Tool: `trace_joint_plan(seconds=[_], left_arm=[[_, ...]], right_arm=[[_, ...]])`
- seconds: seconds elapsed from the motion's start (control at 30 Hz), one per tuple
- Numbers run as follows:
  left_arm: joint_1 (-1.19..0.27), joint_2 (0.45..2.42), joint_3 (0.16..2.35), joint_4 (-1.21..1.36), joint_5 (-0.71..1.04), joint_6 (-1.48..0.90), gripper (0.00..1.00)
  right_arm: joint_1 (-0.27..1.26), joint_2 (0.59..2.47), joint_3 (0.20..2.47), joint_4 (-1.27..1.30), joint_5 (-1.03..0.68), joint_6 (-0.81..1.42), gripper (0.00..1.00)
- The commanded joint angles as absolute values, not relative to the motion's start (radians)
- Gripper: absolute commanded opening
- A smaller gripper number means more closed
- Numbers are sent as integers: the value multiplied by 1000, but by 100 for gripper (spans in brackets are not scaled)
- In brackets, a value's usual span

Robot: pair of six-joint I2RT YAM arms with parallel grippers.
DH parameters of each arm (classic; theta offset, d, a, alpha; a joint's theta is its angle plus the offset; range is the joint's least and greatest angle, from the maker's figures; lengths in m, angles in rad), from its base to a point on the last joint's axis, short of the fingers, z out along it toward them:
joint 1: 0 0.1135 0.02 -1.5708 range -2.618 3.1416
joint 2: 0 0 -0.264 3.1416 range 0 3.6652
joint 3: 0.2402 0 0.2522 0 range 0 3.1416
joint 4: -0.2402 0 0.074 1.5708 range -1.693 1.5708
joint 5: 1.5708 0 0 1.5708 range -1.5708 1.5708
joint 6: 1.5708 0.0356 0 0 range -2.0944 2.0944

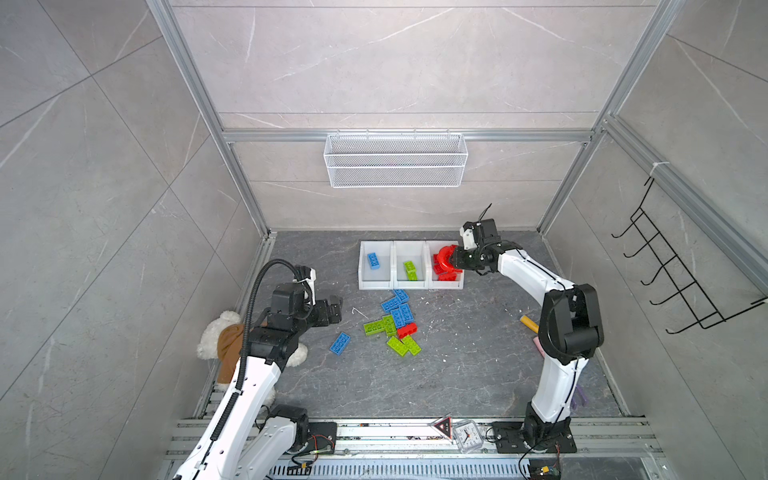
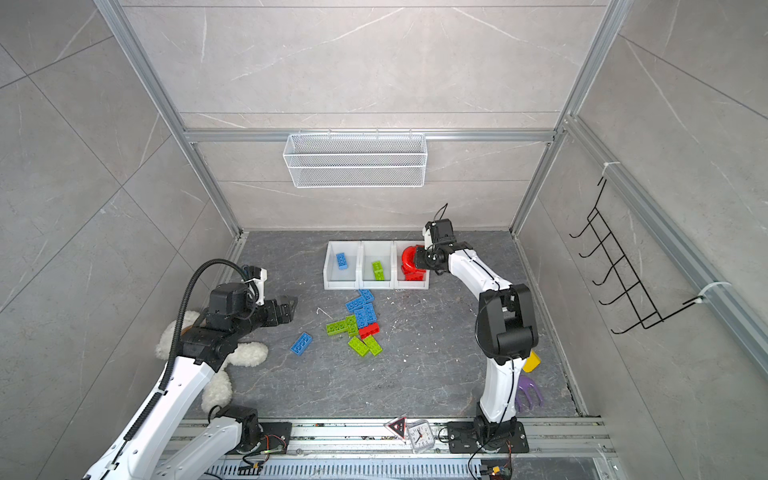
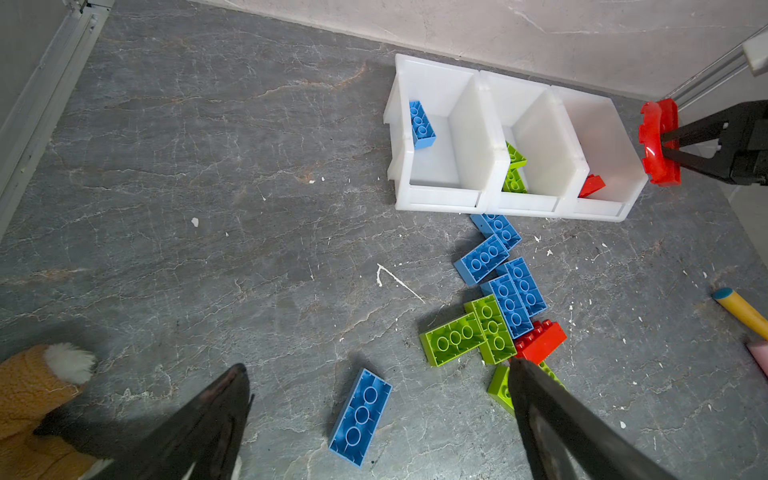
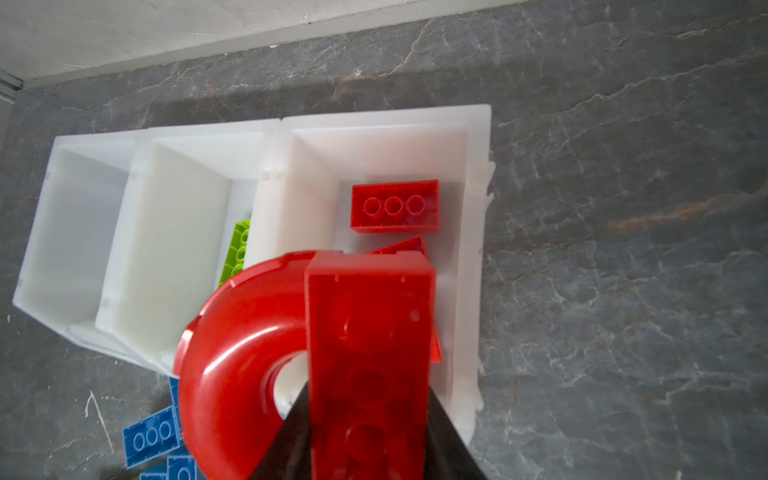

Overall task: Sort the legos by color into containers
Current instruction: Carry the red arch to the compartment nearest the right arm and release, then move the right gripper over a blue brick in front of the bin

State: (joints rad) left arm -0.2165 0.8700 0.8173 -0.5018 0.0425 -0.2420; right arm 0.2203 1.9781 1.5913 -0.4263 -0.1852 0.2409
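Observation:
I should next lower the red curved lego with my right gripper toward the matching bricks and release it there, since the bin holding those red bricks lies below.
Three white bins stand in a row at the back: the left bin holds a blue brick, the middle bin green bricks, the right bin red bricks. My right gripper is shut on a red curved lego and hovers over the right bin. Loose blue, green and red bricks lie piled in front of the bins. My left gripper is open and empty, above a lone blue brick.
A white plush toy lies under the left arm. A yellow tube and a purple item lie by the right arm. A clock sits on the front rail. A wire basket hangs on the back wall.

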Motion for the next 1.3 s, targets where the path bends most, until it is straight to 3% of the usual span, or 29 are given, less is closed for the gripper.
trace_joint_plan(seconds=[0.0,0.2,0.43,0.5,0.9,1.1,1.27], left_arm=[[-220,852,858,-512,13,-217,100],[-221,832,853,-513,-5,-209,100],[-221,822,853,-514,11,-197,100],[-221,823,855,-514,22,-196,100],[-221,835,859,-479,83,-193,100],[-221,905,932,-443,152,-182,100],[-220,963,959,-420,184,-171,100]], right_arm=[[216,2041,1669,-476,-198,223,22],[214,2120,1743,-516,-181,213,26],[213,2103,1754,-527,-185,220,53],[213,2071,1735,-522,-180,224,56],[260,1707,1412,-454,-207,262,59],[433,1542,1243,-420,-139,297,59],[578,1550,1215,-405,-78,312,59]])
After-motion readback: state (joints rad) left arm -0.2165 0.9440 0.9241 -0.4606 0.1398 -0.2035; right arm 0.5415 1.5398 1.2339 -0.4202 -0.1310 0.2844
